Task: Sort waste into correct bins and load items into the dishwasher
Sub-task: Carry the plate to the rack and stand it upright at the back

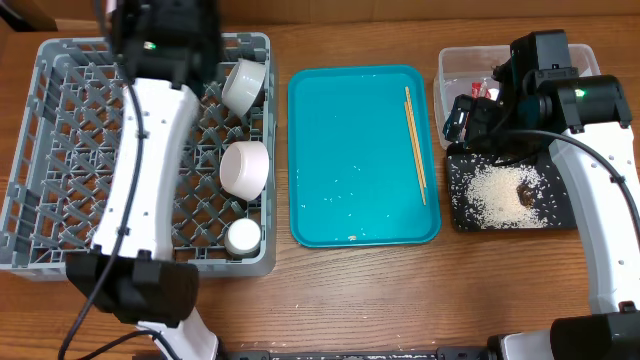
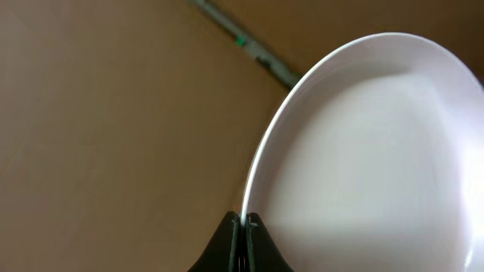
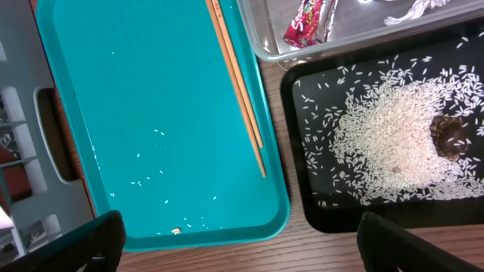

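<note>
The plate goes down with my left gripper toward the far white bowl next, its rim released among the rack wires (image 1: 208, 106) beside that bowl, where the pegs stand empty.
In the left wrist view my left gripper (image 2: 244, 220) is shut on the rim of the pale plate (image 2: 370, 151), held on edge. From overhead that arm hangs over the grey dishwasher rack (image 1: 60, 200), which holds two white bowls (image 1: 243, 85) (image 1: 245, 167) and a small cup (image 1: 243, 237). My right gripper (image 3: 240, 234) is open and empty above the gap between the teal tray and the black tray. Chopsticks (image 3: 238, 83) lie on the teal tray. The red wrapper (image 3: 306, 23) and crumpled paper (image 3: 412, 9) sit in the clear tub (image 1: 455, 60). Rice (image 3: 393, 143) with a brown lump (image 3: 448, 136) covers the black tray (image 3: 302, 151).
The teal serving tray (image 1: 340, 200) lies mid-table with a few stray rice grains on it. The rack stands at its left, the two bins at its right. Bare wooden table (image 1: 400, 290) runs along the front.
</note>
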Tool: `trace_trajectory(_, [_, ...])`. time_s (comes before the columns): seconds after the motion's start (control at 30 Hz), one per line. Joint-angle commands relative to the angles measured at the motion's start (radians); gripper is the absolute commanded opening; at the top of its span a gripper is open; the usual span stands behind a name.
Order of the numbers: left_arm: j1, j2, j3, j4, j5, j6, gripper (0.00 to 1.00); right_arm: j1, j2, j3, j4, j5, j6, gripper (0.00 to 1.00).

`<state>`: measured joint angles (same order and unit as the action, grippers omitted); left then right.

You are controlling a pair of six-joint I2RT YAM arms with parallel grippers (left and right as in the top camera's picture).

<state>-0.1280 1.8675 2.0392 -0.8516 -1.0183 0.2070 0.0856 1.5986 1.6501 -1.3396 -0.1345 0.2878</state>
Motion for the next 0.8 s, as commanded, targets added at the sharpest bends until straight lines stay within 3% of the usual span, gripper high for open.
trace_trajectory(0.0, [0.037,0.053,0.010,0.008,0.076,0.025,0.04,0.000,-0.003,0.005,0.002,-0.008,-0.001,1.00])
trace_trajectory(0.73, [0.020,0.319,0.010,0.094,0.104,0.033,0.04,0.000,-0.003,0.005,0.002,-0.008,-0.001,1.00])
trace_trajectory(0.77, [0.018,0.319,0.010,0.093,0.114,0.031,0.08,0.000,-0.003,0.005,0.002,-0.008,-0.001,1.00])
